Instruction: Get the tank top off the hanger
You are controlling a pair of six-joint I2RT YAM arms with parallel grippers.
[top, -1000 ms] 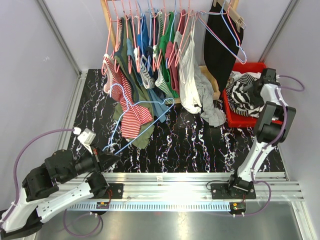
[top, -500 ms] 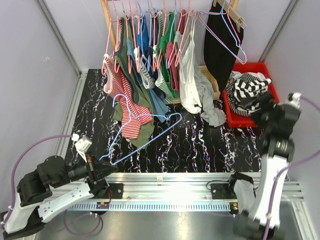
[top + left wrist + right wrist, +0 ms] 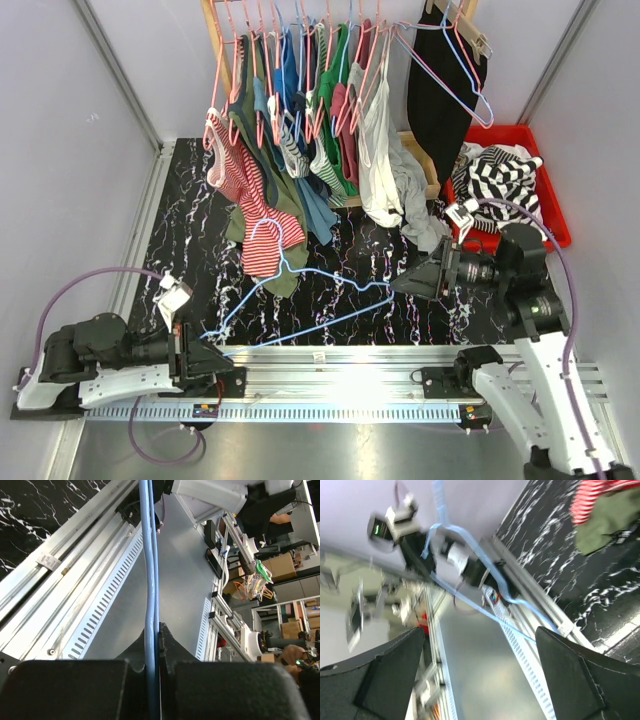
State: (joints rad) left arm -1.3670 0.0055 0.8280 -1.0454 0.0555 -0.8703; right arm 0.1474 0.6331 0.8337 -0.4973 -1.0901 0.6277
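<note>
The hanger's loose end is still outside my right gripper's open fingers. So that gripper moves back and to the left in the top view next, to close there.
A blue wire hanger (image 3: 345,277) hangs bare over the black marble table, its hook up by a red-striped garment (image 3: 262,240). My left gripper (image 3: 203,342) at the near left is shut on the hanger's end. In the left wrist view the blue wire (image 3: 150,580) runs straight out from the closed jaws of the left gripper (image 3: 156,630). My right gripper (image 3: 400,284) stands open just beside the hanger's right end, holding nothing. From the right wrist, the hanger (image 3: 470,597) lies beyond the wide-open right gripper (image 3: 480,635). A black-and-white striped tank top (image 3: 500,170) lies in the red bin (image 3: 555,225).
A wooden rack (image 3: 212,30) at the back carries several garments on pink hangers, with a grey-white one (image 3: 390,180) drooping onto the table. A black garment (image 3: 440,100) hangs at the back right. An aluminium rail (image 3: 340,365) runs along the near edge.
The right arm swung from the red bin to the table's front middle, its jaws opening fully beside the hanger. The left arm drew the hanger nearer and lower.
</note>
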